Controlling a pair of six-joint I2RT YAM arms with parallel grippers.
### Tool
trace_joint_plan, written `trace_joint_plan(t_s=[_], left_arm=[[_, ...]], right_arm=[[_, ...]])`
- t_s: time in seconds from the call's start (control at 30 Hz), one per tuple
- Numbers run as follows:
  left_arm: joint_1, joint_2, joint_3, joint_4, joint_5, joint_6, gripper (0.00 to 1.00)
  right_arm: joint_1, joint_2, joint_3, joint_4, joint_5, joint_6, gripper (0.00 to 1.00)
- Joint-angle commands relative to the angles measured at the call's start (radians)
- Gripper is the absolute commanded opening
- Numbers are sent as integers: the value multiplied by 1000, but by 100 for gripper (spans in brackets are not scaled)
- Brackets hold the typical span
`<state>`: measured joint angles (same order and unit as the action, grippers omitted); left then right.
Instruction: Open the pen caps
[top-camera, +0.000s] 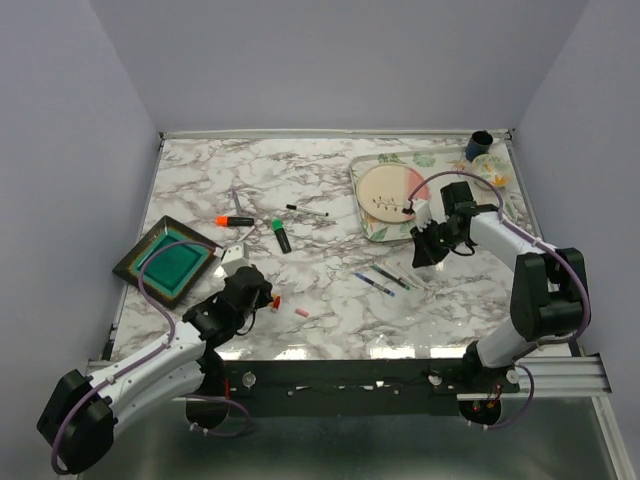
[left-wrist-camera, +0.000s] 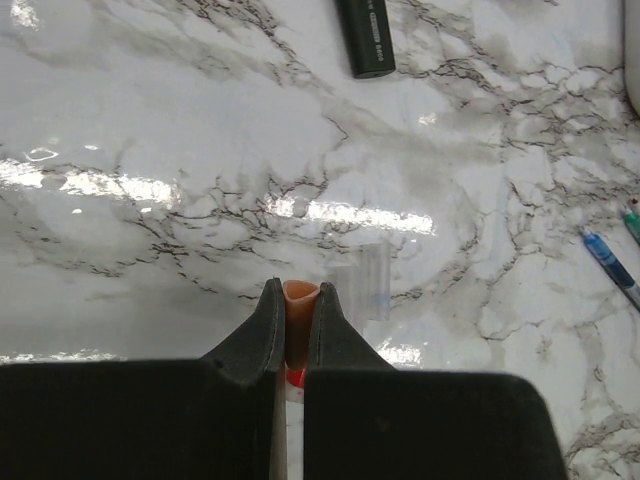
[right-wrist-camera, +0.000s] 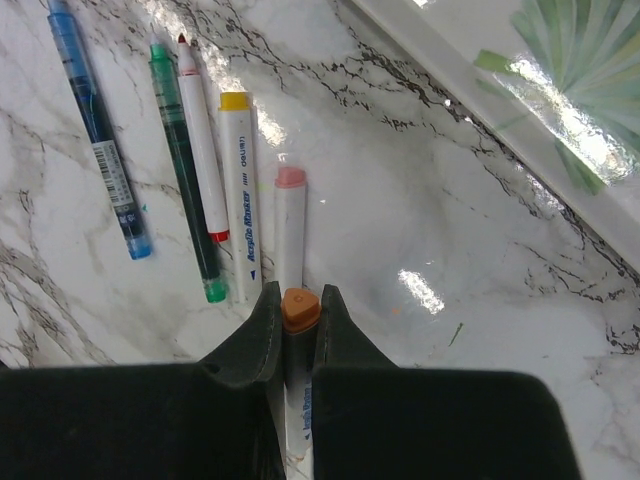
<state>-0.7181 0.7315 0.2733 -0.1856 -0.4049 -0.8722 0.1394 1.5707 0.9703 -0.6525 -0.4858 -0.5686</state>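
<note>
My right gripper brings the white marker down next, its orange cap (left-wrist-camera: 300, 300) already off, toward the pink-ended pen and releases the marker there.
My left gripper (top-camera: 262, 293) (left-wrist-camera: 298, 290) is shut on a small orange pen cap (left-wrist-camera: 300, 300), open end showing between the jaws, held above the marble. A red cap (top-camera: 273, 300) and a pink cap (top-camera: 302, 313) lie beside it. My right gripper (top-camera: 420, 250) (right-wrist-camera: 298, 295) is shut on a white marker with an orange end (right-wrist-camera: 300, 312), held above the table. Below it lie uncapped pens: blue (right-wrist-camera: 95, 130), green (right-wrist-camera: 185, 170), red-tipped (right-wrist-camera: 200, 140), yellow-ended (right-wrist-camera: 240, 190) and pink-ended (right-wrist-camera: 290, 220). An orange-capped highlighter (top-camera: 235, 220) and a green-capped highlighter (top-camera: 280, 235) lie at left centre.
A flowered tray (top-camera: 365, 215) with a round plate stands at the back right, its rim in the right wrist view (right-wrist-camera: 480, 110). A dark frame with a green inset (top-camera: 165, 262) lies at the left. A thin black pen (top-camera: 307, 210) lies mid-table. A dark cup (top-camera: 480, 143) stands in the far right corner.
</note>
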Motion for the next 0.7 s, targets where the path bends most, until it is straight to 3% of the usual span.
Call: trace_joint_plan(t_s=[0.0, 0.33, 0.67], left_arm=[[40, 58, 14, -8, -8, 13, 4], [91, 95, 4, 17, 18, 7, 7], [120, 190, 12, 54, 81, 1, 10]], right_arm=[[14, 48, 30, -27, 35, -25, 7], [49, 106, 56, -33, 53, -25, 10], [69, 129, 67, -38, 59, -25, 20]])
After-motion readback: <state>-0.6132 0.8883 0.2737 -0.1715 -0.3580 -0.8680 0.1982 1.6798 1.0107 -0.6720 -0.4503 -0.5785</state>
